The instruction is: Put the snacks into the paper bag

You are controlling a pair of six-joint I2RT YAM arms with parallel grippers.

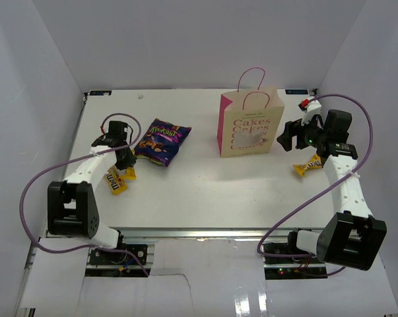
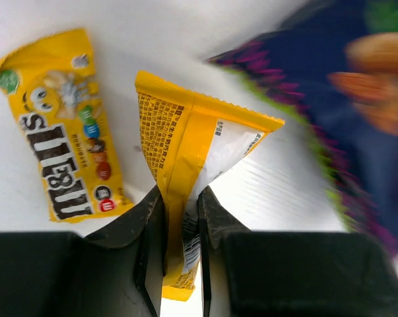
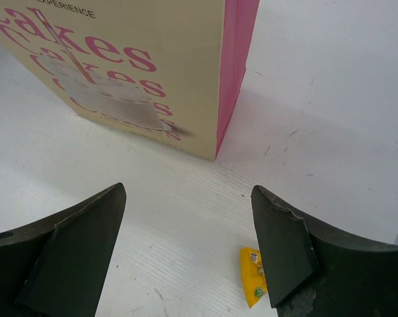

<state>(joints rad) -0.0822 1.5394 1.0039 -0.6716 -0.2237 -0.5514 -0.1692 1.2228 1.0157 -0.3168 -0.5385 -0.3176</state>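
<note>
The bag's opening [image 1: 254, 98] points up, so my left gripper will next lift outward and to the right in the top view and let go of the yellow packet over that opening.
The paper bag [image 1: 250, 124] stands upright at the back centre, tan with pink sides and "Cakes" lettering; it also shows in the right wrist view [image 3: 119, 66]. My left gripper [image 2: 182, 218] is shut on a yellow packet [image 2: 185, 142], at the left of the table [image 1: 125, 173]. A second yellow packet [image 2: 63, 155] lies flat beside it [image 1: 114, 183]. The purple-blue snack bag [image 1: 161, 140] lies just right of my left gripper. My right gripper [image 3: 189, 228] [image 1: 290, 137] is open and empty, right of the paper bag. Another yellow packet [image 1: 309, 164] lies under my right arm, its corner visible [image 3: 253, 285].
White walls enclose the table [image 1: 205, 191] on three sides. A purple cable loops from each arm. The paper bag's pink handles [image 1: 251, 82] stand up above its open mouth.
</note>
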